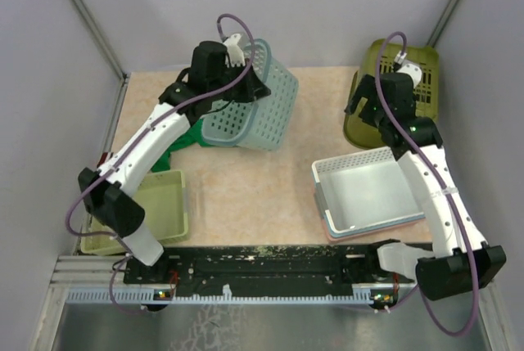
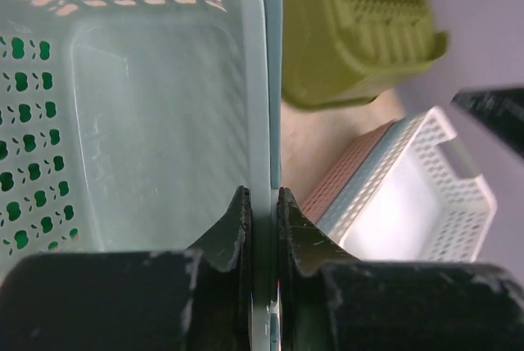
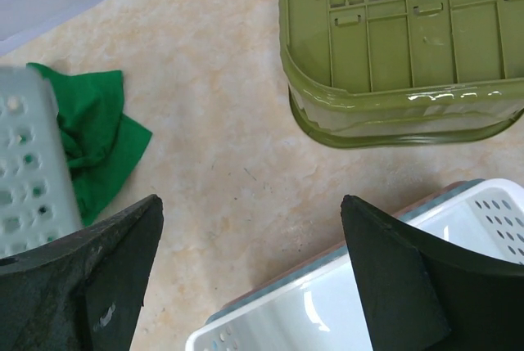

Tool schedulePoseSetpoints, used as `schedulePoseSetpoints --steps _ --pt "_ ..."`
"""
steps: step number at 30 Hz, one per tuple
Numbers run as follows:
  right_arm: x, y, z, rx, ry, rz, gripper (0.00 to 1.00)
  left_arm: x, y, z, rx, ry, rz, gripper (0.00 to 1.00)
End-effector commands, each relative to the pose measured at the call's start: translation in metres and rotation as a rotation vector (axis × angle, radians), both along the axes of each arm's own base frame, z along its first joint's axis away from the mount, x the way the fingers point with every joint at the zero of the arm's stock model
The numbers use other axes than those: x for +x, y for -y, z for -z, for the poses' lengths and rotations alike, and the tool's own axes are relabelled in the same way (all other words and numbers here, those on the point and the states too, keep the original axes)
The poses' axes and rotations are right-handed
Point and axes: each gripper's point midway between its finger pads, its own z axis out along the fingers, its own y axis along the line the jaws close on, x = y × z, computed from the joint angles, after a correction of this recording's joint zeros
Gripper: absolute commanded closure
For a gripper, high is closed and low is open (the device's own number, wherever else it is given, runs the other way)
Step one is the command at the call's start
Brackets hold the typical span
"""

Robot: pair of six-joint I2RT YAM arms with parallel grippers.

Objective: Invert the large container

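Observation:
I should lower my left gripper to the right in the top view and release the basket [image 1: 254,110] on the bare table below, beside the tub.
The large container [image 1: 395,89] is an olive-green tub at the back right, and its slotted bottom [image 3: 401,48] shows toward the cameras. My right gripper [image 3: 250,204] hangs open over bare table just in front of it, with nothing between the fingers; from above it [image 1: 372,107] is at the tub's near left side. My left gripper [image 2: 260,195] is shut on the rim of a pale teal mesh basket [image 2: 147,122]. That basket [image 1: 254,110] is tilted at the back left.
A white tray [image 1: 368,191] stacked on other trays lies at the right, close under my right arm. A green cloth [image 1: 184,138] lies beside the teal basket. A shallow light-green tray [image 1: 164,204] sits front left. Walls close in the back and sides.

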Motion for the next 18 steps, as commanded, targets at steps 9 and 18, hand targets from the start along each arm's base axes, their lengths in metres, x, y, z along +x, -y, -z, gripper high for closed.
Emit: schedulePoseSetpoints --steps 9,18 --pt "-0.044 0.031 -0.063 -0.054 0.168 0.076 0.12 0.075 0.111 -0.032 -0.600 -0.118 0.318 1.00" --pt "-0.045 0.017 -0.042 0.029 0.145 0.039 0.13 0.112 0.141 0.031 -0.707 -0.305 0.321 0.84"
